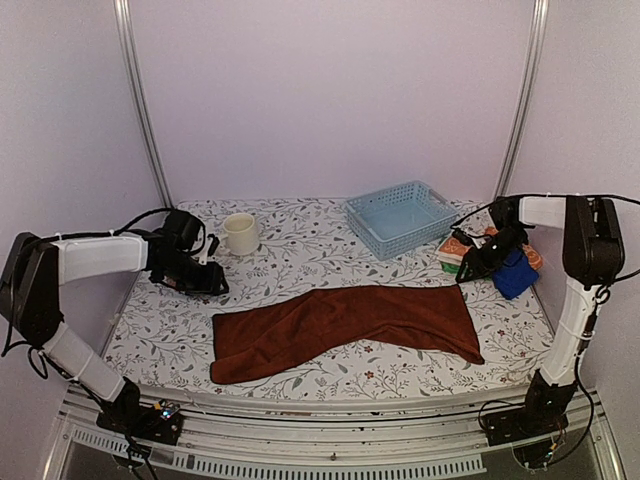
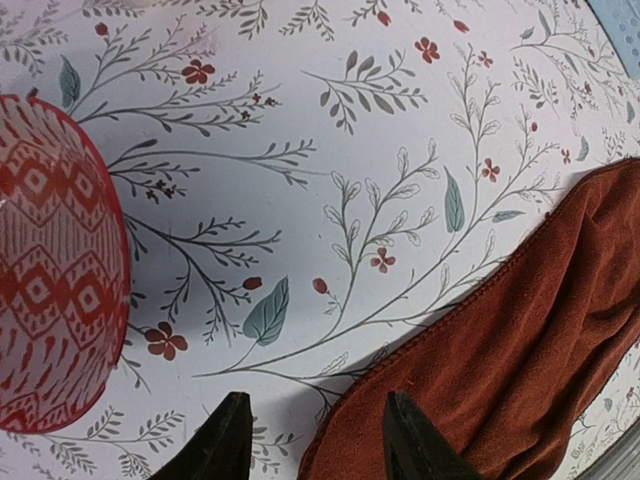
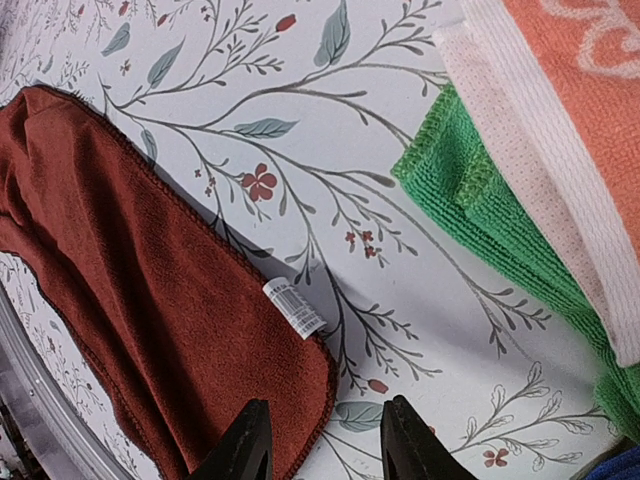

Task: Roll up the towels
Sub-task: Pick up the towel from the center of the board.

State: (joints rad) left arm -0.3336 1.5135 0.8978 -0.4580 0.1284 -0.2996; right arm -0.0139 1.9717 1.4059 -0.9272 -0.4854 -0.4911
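The edge of the rust-brown towel's corner (image 3: 326,380) beside the white label (image 3: 295,307) already runs between my right gripper's open fingers. My right gripper should go down onto that corner next and close.
A dark rust-brown towel (image 1: 340,325) lies spread flat and slightly rumpled across the middle of the table. My left gripper (image 1: 210,285) hovers open at its upper left corner. In the left wrist view the left gripper (image 2: 320,448) has one finger over the towel (image 2: 520,340) and the other over bare cloth, gripping nothing. My right gripper (image 1: 470,268) stands open over the towel's right corner. The right wrist view shows that corner (image 3: 150,300) with its white label (image 3: 295,307) just ahead of the right gripper (image 3: 325,450). A blue towel (image 1: 515,272) lies at the right.
Folded green (image 3: 480,210) and orange white-patterned (image 3: 570,80) towels are stacked by the right gripper. A pale blue lattice basket (image 1: 400,215) stands at the back right, a cream mug (image 1: 240,233) at the back left. A red-patterned round vessel (image 2: 50,270) sits close to the left gripper.
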